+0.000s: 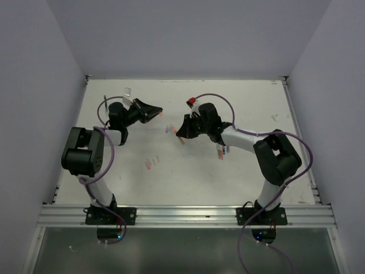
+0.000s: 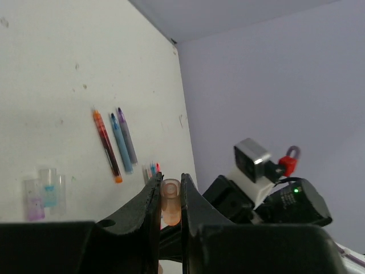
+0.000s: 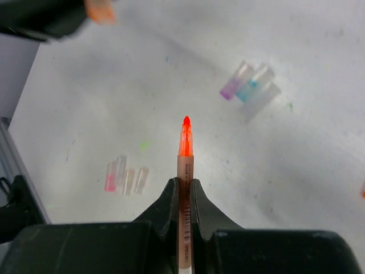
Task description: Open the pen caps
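My right gripper moves to the right in the top view and down beside the purple pen next, since its orange pen (image 3: 185, 171) is bare-tipped like that row.
My left gripper (image 2: 170, 182) is shut on a small translucent orange pen cap (image 2: 170, 202), held above the table. In the top view it (image 1: 155, 112) faces my right gripper (image 1: 179, 130) across a short gap. My right gripper (image 3: 183, 182) is shut on the barrel of an orange pen (image 3: 185, 171), whose bare orange tip (image 3: 186, 134) points forward. The orange cap also shows blurred at the right wrist view's top left (image 3: 100, 10), apart from the pen.
Purple, blue and clear loose caps (image 3: 251, 88) lie together on the white table (image 1: 228, 188); pink and clear caps (image 3: 125, 177) lie in another group. Orange, blue and purple pens (image 2: 120, 142) lie side by side. Grey walls surround the table.
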{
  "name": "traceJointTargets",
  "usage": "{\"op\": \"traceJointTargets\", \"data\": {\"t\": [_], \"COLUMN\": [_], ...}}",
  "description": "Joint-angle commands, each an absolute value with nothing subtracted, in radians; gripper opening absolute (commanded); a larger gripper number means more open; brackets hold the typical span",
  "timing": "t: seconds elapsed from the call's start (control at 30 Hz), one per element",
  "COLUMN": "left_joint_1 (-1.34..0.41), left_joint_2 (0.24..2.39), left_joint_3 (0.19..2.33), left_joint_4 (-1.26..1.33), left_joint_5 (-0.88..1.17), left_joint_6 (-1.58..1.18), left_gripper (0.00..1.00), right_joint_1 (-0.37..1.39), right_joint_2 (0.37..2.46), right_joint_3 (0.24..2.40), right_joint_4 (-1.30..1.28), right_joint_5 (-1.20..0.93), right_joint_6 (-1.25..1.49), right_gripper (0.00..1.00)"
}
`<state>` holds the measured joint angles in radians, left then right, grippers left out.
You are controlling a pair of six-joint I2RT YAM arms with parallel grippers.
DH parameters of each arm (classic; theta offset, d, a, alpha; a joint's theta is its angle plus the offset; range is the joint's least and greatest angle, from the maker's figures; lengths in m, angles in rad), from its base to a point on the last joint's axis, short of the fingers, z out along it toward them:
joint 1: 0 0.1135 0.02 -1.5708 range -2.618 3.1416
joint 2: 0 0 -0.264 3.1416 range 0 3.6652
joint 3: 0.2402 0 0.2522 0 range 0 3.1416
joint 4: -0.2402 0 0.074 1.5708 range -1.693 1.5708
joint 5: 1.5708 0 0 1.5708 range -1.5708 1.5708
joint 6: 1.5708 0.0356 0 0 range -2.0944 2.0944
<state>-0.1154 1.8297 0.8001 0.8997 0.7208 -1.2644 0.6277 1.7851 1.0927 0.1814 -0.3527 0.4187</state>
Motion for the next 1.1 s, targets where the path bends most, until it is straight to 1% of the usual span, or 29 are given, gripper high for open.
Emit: {"op": "traceJointTargets", "data": {"t": [0.0,0.07,0.1,0.13,0.2,0.23,0.27,0.3,0.43,0.5,0.7,0.77,0.83,1.07], "left_joint_1": [-0.084,-0.083,-0.081,-0.081,-0.083,-0.084,-0.087,-0.089,-0.115,-0.129,-0.169,-0.173,-0.181,-0.187], "left_joint_2": [1.729,1.688,1.675,1.668,1.654,1.655,1.663,1.666,1.695,1.733,1.802,1.819,1.836,1.888], "left_joint_3": [0.827,0.822,0.827,0.839,0.905,0.926,0.943,0.960,0.982,1.005,1.006,1.009,1.012,1.022], "left_joint_4": [0.896,0.830,0.798,0.690,0.548,0.419,0.367,0.329,0.214,0.178,0.166,0.157,0.144,0.146], "left_joint_5": [0.645,0.618,0.589,0.574,0.517,0.493,0.474,0.442,0.376,0.351,0.324,0.315,0.299,0.308], "left_joint_6": [-1.149,-1.096,-1.072,-1.010,-0.941,-0.874,-0.844,-0.821,-0.714,-0.690,-0.669,-0.661,-0.649,-0.646], "left_gripper": [0.00,0.00,0.00,0.00,0.00,0.00,0.00,0.00,0.00,0.00,0.00,0.02,0.06,0.12], "right_joint_1": [0.581,0.571,0.569,0.568,0.558,0.554,0.545,0.537,0.479,0.448,0.362,0.338,0.319,0.298], "right_joint_2": [1.799,1.809,1.792,1.781,1.766,1.760,1.755,1.755,1.784,1.813,1.894,1.914,1.956,2.062], "right_joint_3": [1.052,1.054,1.048,1.046,1.077,1.095,1.135,1.150,1.232,1.281,1.368,1.390,1.407,1.465], "right_joint_4": [0.212,0.212,0.204,0.187,0.080,0.037,0.003,-0.067,-0.152,-0.195,-0.239,-0.247,-0.245,-0.215], "right_joint_5": [-0.601,-0.630,-0.605,-0.580,-0.462,-0.410,-0.321,-0.284,-0.161,-0.088,-0.003,0.040,0.034,-0.049], "right_joint_6": [0.563,0.568,0.565,0.549,0.484,0.454,0.427,0.392,0.335,0.296,0.238,0.219,0.219,0.245], "right_gripper": [0.00,0.00,0.00,0.00,0.00,0.00,0.00,0.00,0.00,0.00,0.00,0.00,0.00,0.00]}}
